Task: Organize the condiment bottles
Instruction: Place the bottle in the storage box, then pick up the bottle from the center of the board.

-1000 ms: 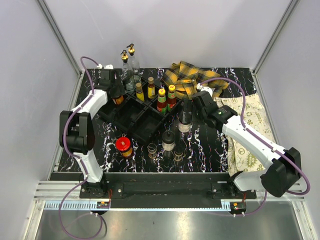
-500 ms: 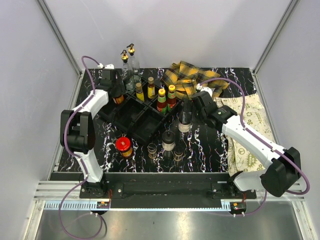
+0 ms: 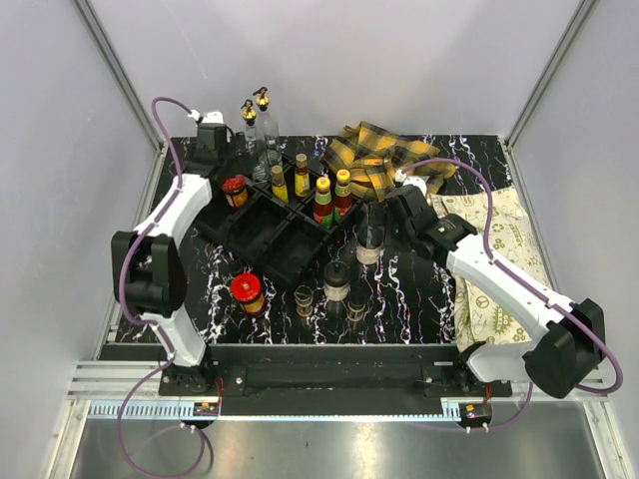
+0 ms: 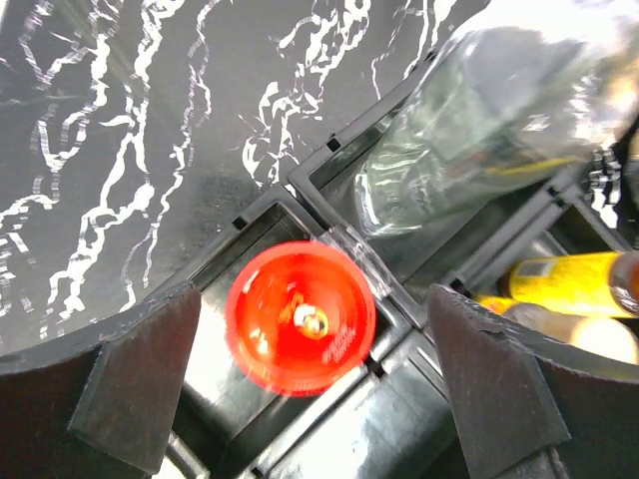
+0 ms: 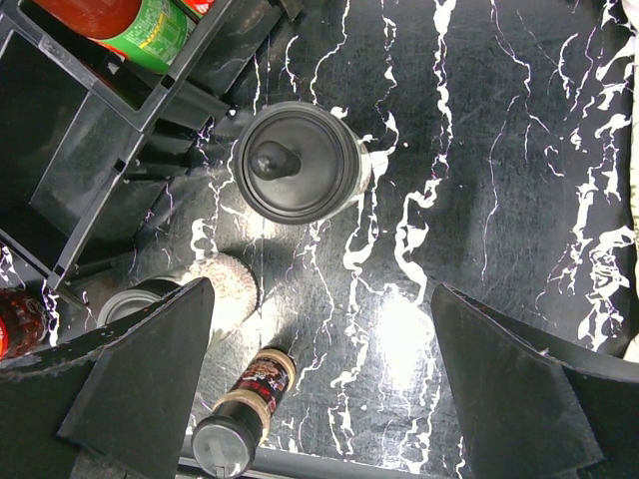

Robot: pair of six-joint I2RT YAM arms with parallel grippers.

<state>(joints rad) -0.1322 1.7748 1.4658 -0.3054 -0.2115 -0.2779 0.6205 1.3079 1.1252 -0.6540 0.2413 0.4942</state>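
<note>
My left gripper moves back from the tray and lowers around the red lid of the front jar [image 3: 246, 287] next, because that jar still stands outside the tray.
A black divided tray [image 3: 262, 232] holds a red-lidded jar [image 3: 235, 190] in its back left compartment, yellow-capped sauce bottles [image 3: 322, 200] and clear glass bottles [image 3: 268, 162]. My left gripper [image 3: 216, 155] hangs open above that jar. In the left wrist view its fingers stand wide on either side of the red lid [image 4: 300, 317], touching nothing. Two gold-spouted glass bottles [image 3: 262, 115] stand in the back of the tray. My right gripper [image 3: 396, 207] is open over the table beside a black-capped shaker [image 5: 300, 160]. Another red-lidded jar [image 3: 247, 292], a second shaker [image 3: 336, 281] and small bottles [image 3: 355, 307] stand in front.
A yellow plaid cloth [image 3: 379, 155] lies bunched at the back right. A beige patterned cloth [image 3: 499, 249] covers the right side under the right arm. Enclosure walls close off the back and both sides.
The left gripper has opened, let go of the red-lidded jar in the tray's back left compartment, and risen towards the back. The right arm has hardly moved.
</note>
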